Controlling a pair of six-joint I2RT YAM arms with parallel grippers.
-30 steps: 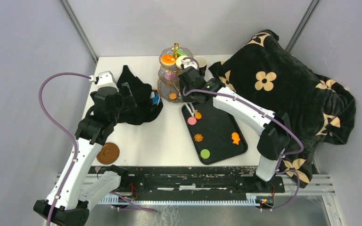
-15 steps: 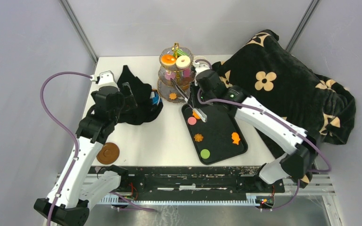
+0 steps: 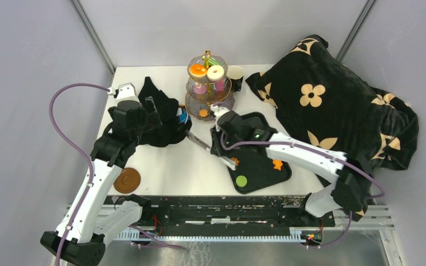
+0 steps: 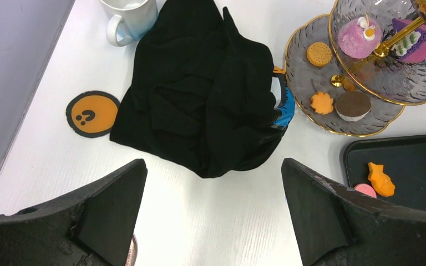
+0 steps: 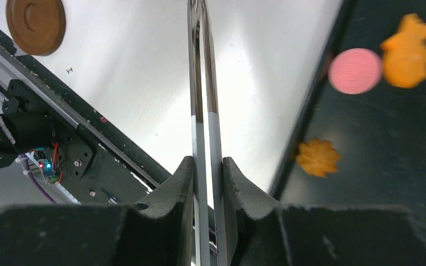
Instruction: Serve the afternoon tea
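My right gripper brings the empty tongs (image 5: 202,83) down onto empty table off the tray's left edge next, toward the left in the top view.
A three-tier glass stand (image 3: 208,91) holds an orange donut (image 3: 198,70) and a white donut (image 3: 216,72) on top. In the left wrist view its lower tiers (image 4: 310,83) carry a pink disc (image 4: 356,41), a purple piece (image 4: 421,39) and orange cookies (image 4: 322,103). The black tray (image 3: 260,152) holds a green disc (image 3: 241,180), an orange fish (image 3: 277,164), an orange cookie (image 5: 318,157) and a pink disc (image 5: 355,70). My right gripper (image 3: 218,151) is shut on metal tongs (image 5: 202,83), whose empty tips reach over the table left of the tray. My left gripper (image 4: 213,210) is open and empty.
A crumpled black cloth (image 4: 199,94) lies left of the stand, with a white mug (image 4: 130,19) and an orange coaster (image 4: 93,113) beyond it. A brown coaster (image 3: 127,180) sits near the front left edge. A dark cup (image 3: 236,73) and the flowered blanket (image 3: 333,105) are at the right.
My right arm has swung from the stand toward the front, carrying the tips of the tongs to over the table. The left arm has not moved.
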